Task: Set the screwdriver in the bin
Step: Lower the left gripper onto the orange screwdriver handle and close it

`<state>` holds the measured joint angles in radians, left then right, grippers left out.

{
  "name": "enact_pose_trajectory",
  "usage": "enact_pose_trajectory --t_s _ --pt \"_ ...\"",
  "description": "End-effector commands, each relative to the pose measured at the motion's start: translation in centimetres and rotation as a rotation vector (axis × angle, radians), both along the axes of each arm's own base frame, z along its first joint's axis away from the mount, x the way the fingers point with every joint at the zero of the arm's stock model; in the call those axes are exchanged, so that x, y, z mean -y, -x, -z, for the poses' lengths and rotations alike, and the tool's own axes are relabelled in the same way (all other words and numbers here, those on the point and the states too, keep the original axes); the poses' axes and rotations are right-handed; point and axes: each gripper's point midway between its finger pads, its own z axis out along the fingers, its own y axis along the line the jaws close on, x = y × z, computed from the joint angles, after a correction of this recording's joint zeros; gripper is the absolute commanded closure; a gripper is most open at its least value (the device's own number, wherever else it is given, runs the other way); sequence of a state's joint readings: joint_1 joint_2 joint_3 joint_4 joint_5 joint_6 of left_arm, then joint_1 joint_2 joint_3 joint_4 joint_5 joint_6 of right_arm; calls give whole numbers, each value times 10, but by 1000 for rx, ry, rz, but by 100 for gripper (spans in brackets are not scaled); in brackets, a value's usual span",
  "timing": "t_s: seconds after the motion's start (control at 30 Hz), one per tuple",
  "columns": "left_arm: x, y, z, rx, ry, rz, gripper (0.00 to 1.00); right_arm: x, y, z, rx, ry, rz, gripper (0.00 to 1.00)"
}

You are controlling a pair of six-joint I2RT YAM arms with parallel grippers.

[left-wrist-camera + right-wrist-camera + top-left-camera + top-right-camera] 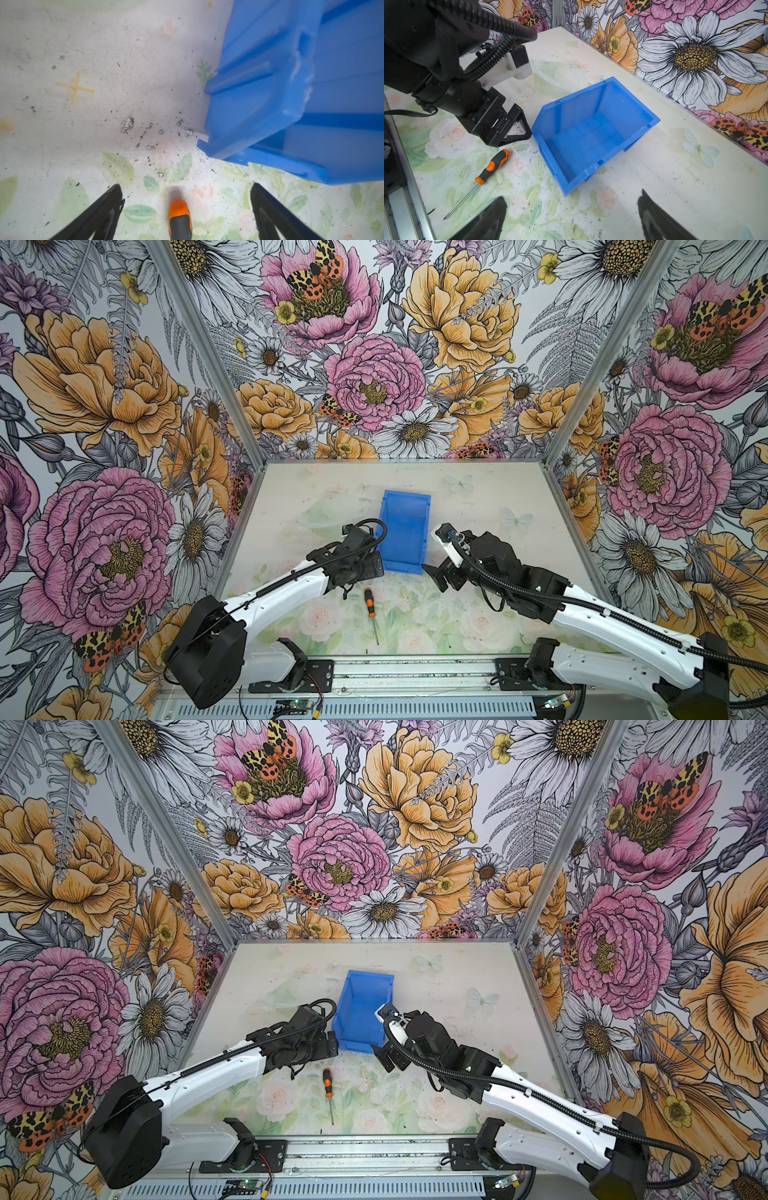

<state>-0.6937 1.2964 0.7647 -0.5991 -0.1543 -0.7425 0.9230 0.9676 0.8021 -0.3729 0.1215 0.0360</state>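
Note:
My left gripper should move back and down onto the black and orange handle (368, 599) (180, 223) and close there, because the screwdriver is below and back from its fingers.
The screwdriver (370, 605) (328, 1083), with a black and orange handle, lies flat on the table in front of the bin, its thin shaft pointing toward the table's front edge. The blue bin (405, 531) (359, 1011) (591, 135) stands empty mid-table. My left gripper (186, 185) is open just above the handle's orange end (179, 209), which lies between the two fingers untouched. In the right wrist view this left gripper (517, 128) hovers beside the bin's near corner. My right gripper (572, 196) (436, 574) is open and empty, to the right of the bin's front.
A pale green pattern is printed on the table left of the bin, behind the left arm. Flowered walls close off the table on three sides. A metal rail (415, 672) runs along the front edge, just beyond the shaft's tip.

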Motion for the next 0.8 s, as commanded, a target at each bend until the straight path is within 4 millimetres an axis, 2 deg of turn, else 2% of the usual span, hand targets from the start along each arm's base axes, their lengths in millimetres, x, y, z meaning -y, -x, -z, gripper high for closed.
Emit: enact_pose_trajectory --t_s 0.0,0.27,0.57,0.77 --pt "-3 9 13 -32 -44 -31 5 -2 14 -2 -21 -38 -48 1" --pt "14 30 32 -91 -62 -24 16 7 18 -2 6 -36 -51 1" --pt "8 39 53 -118 -132 -51 31 7 24 0 -18 -60 -59 1" --pt "9 44 63 -134 -164 -48 48 11 21 -3 6 -53 -41 0"
